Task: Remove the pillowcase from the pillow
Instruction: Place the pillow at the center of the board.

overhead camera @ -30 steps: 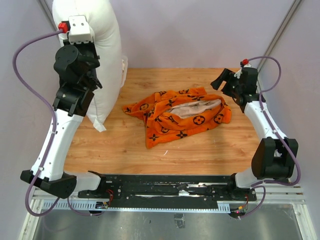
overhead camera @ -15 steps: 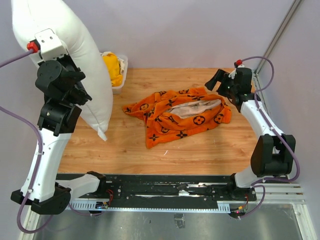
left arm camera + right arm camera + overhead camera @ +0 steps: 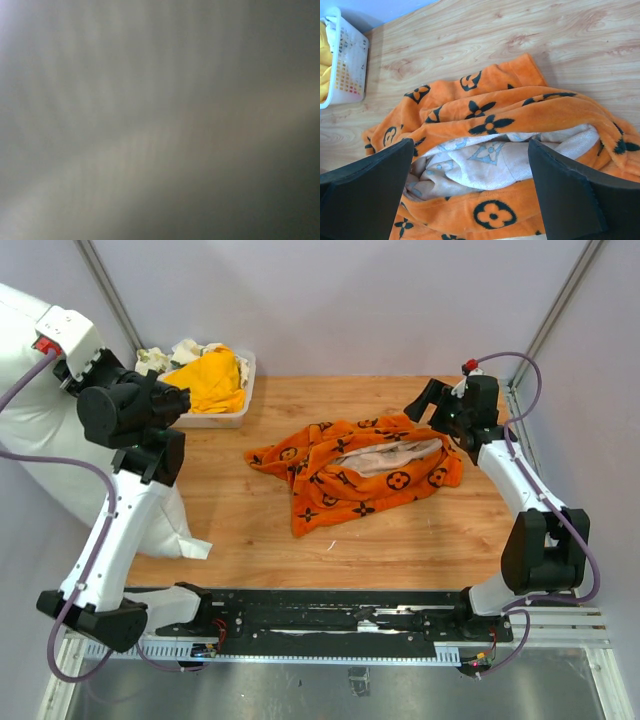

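Note:
My left gripper is still out past the left edge of the table in the top view, so I will move the overhanging pillow to the right, towards the basket, and lower it before I release it.
The orange pillowcase (image 3: 355, 470) with black flower motifs lies crumpled mid-table, its pale inside showing at the opening. The wrist view (image 3: 490, 125) shows it from close above. The white pillow (image 3: 40, 450) is out of the case and hangs at the far left, beyond the table edge, carried by my left arm. My left gripper's fingers are hidden against the pillow below the wrist camera (image 3: 70, 335), and the left wrist view is only grey blur. My right gripper (image 3: 425, 400) is open and empty, hovering over the case's opening (image 3: 470, 190).
A white basket (image 3: 215, 418) with a plain yellow-orange cloth (image 3: 205, 380) and pale rags stands at the table's back left; its corner shows in the right wrist view (image 3: 345, 65). Purple walls and a metal post close the back and sides.
My left arm swung the pillow from upright over the back left of the table out past the left edge and lower, uncovering the basket. My right gripper moved slightly left.

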You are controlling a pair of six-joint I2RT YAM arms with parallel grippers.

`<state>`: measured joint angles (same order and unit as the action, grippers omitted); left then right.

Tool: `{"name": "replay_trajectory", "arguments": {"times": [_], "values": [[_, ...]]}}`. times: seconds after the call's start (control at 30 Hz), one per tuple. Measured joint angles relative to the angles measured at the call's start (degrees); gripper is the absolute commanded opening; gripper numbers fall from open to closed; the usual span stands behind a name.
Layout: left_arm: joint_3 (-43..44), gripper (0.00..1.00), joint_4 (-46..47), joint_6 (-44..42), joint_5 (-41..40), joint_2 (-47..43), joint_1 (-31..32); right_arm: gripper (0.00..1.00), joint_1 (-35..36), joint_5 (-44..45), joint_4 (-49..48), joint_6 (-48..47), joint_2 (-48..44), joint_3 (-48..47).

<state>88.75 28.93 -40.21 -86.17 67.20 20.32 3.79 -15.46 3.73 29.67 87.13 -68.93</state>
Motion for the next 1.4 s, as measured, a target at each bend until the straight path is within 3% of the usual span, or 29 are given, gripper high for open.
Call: {"name": "replay_trajectory", "arguments": {"times": [0.17,0.37,0.67,1.4], "values": [[0.17,0.0,10.38,-10.16,-4.59,3.91,0.0,0.97,0.5,0.02,0.0,0.0,0.0,0.0],[-2.54,0.0,14.1,-9.64,-4.61,2.71,0.02,0.98,0.74,-0.02,0.0,-0.15,0.15,0.0],[-3.39,0.0,5.31,2.56,-4.59,4.04,-3.3,0.98,0.76,-1.73,0.0,-0.72,2.62,0.0],[-3.02,0.0,-5.4,13.46,-4.17,11.5,-7.37,1.0,0.76,-5.4,-1.79,-0.68,5.51,0.0]]}}
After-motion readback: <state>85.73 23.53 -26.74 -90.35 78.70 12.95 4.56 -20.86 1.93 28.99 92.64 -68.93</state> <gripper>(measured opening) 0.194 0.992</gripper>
